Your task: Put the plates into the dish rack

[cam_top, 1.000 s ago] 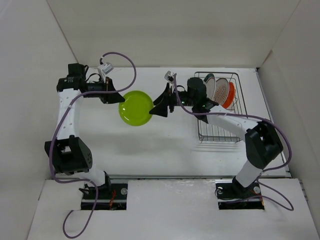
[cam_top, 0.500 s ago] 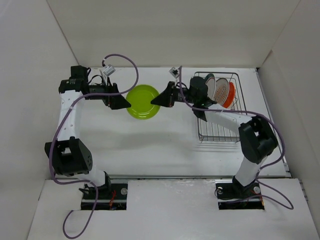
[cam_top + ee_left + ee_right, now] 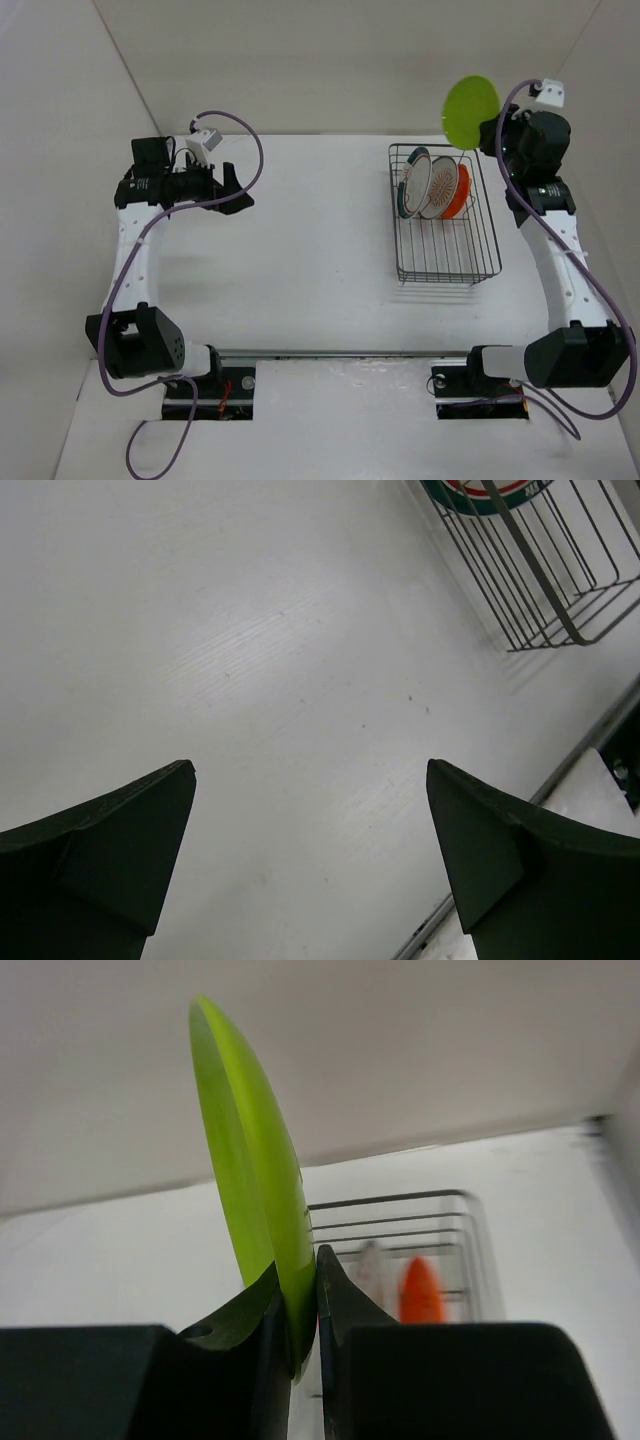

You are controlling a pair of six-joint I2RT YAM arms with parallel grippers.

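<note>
The right gripper moves past the plain orange plate next and down over the gap between that plate and the rack's side, as the gap is empty.
My right gripper (image 3: 493,132) is shut on the rim of the lime-green plate (image 3: 470,111), held on edge high above the back of the dish rack (image 3: 445,270). In the right wrist view the lime-green plate (image 3: 250,1150) stands upright, pinched between the gripper (image 3: 298,1270) jaws. Three plates lean upright in the rack's far end: green-rimmed white (image 3: 409,181), orange-brown patterned (image 3: 437,185) and plain orange (image 3: 460,191). My left gripper (image 3: 240,190) is open over the table's left side with nothing in it; in the left wrist view the gripper (image 3: 310,770) shows only bare table between its fingers.
White walls close in the table at the back and both sides. The rack's near half (image 3: 448,245) holds only upright prongs. A rail (image 3: 340,352) runs along the table's near edge. The rack's corner (image 3: 540,570) shows in the left wrist view.
The lime-green plate passed from my left gripper to my right. The left jaws opened; the right arm swung the plate up and right, above the rack.
</note>
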